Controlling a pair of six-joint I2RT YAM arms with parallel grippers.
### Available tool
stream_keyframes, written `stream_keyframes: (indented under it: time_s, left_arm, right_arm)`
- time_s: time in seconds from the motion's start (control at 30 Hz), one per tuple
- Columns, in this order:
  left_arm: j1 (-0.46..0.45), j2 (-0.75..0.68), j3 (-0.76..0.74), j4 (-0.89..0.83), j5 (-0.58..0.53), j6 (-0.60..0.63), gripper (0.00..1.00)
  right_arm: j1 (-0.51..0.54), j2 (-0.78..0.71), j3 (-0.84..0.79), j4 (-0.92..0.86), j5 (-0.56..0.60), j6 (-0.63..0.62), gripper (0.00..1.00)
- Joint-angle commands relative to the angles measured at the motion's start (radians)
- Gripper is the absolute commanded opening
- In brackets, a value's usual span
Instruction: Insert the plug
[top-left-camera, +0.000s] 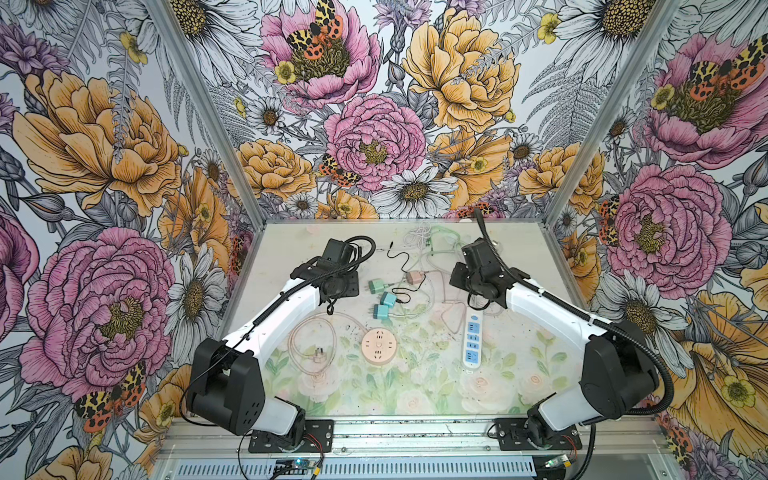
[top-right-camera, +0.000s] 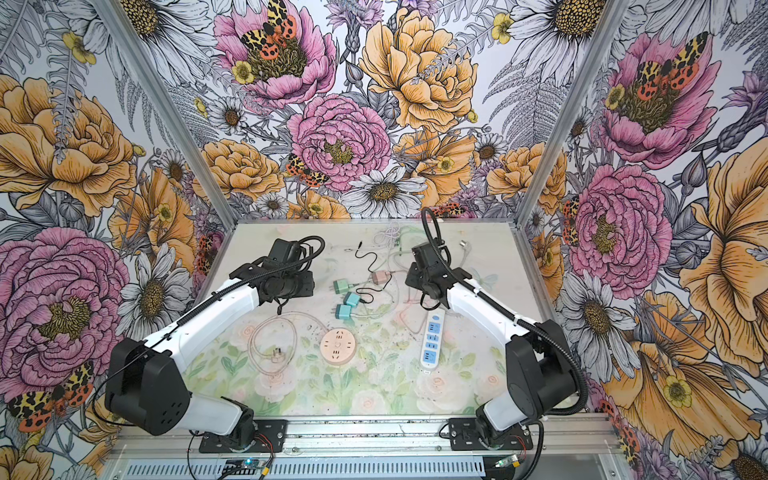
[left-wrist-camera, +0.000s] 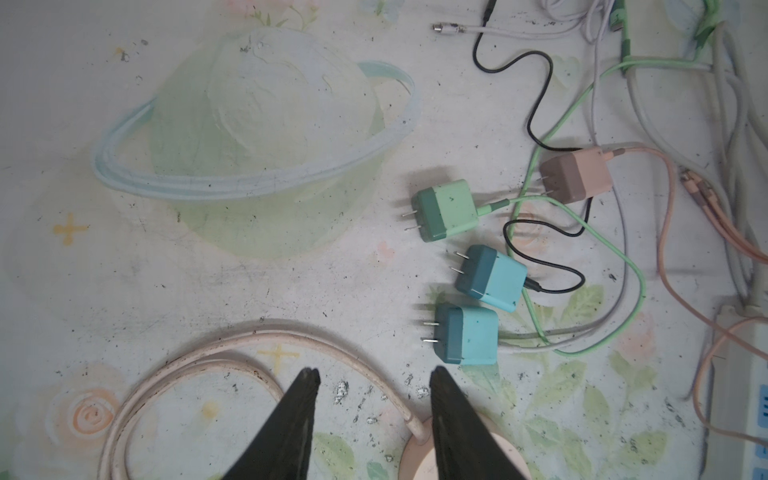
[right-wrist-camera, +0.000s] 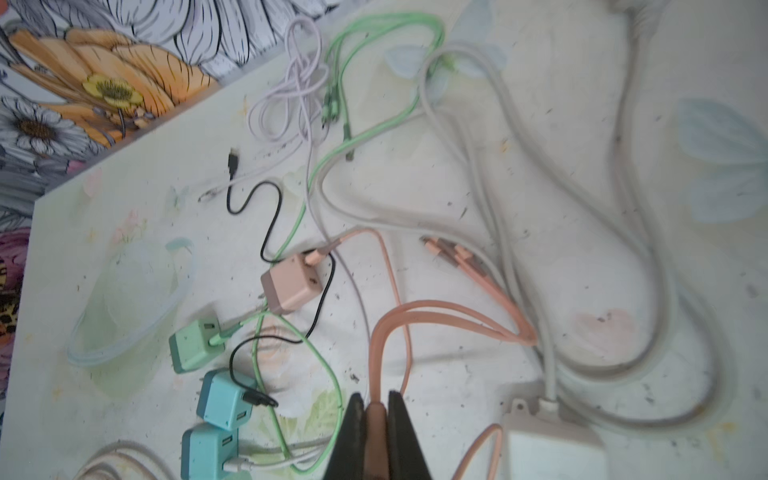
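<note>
I need to move my right gripper sideways next, toward the white cord's loop (right-wrist-camera: 609, 376) beside it and away from the charger plugs, and release the pink cable (right-wrist-camera: 376, 353) clear of them.
In the right wrist view my right gripper (right-wrist-camera: 376, 400) is shut on a thick brownish-pink stretch of the pink cable (right-wrist-camera: 376, 353), which loops away over the table. That cable's three-tipped end (right-wrist-camera: 440, 249) lies farther out. The pink charger plug (right-wrist-camera: 291, 286) lies apart from the jaws. In the left wrist view my left gripper (left-wrist-camera: 374, 374) stands open with nothing between its fingers, above the edge of the round pink socket (left-wrist-camera: 417, 457). A green charger plug (left-wrist-camera: 446, 210) and two blue ones (left-wrist-camera: 492, 276) (left-wrist-camera: 467, 334) lie just beyond it.
A white power strip (top-left-camera: 473, 338) with blue sockets lies right of centre, close to the right arm. The round socket's pale cord (top-left-camera: 307, 332) coils to the left and ends in a pronged plug (top-left-camera: 318, 356). Loose white, green and black cables (right-wrist-camera: 316, 104) tangle at the back.
</note>
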Motion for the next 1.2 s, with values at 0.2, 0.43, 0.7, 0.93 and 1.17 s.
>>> stream_keyframes:
  time_s: [0.2, 0.43, 0.7, 0.93, 1.17]
  left_arm:
    - [-0.003, -0.009, -0.028, 0.037, 0.03, -0.032, 0.46]
    - [-0.028, 0.036, -0.026, 0.056, 0.038, -0.04, 0.46]
    - [-0.109, 0.102, -0.015, 0.067, 0.085, -0.015, 0.48]
    - [-0.194, 0.183, -0.003, 0.066, 0.05, -0.04, 0.49]
    - [-0.23, 0.237, 0.015, 0.066, 0.03, -0.069, 0.49]
  right_arm:
    - [-0.19, -0.002, 0.046, -0.015, 0.164, -0.124, 0.0]
    - [-0.242, 0.086, 0.002, -0.01, 0.132, -0.112, 0.0]
    - [-0.249, 0.168, 0.017, -0.003, 0.046, -0.12, 0.36]
    - [-0.254, 0.092, 0.009, -0.006, 0.057, -0.149, 0.57]
    - [-0.26, -0.02, -0.011, -0.007, 0.046, -0.173, 0.76]
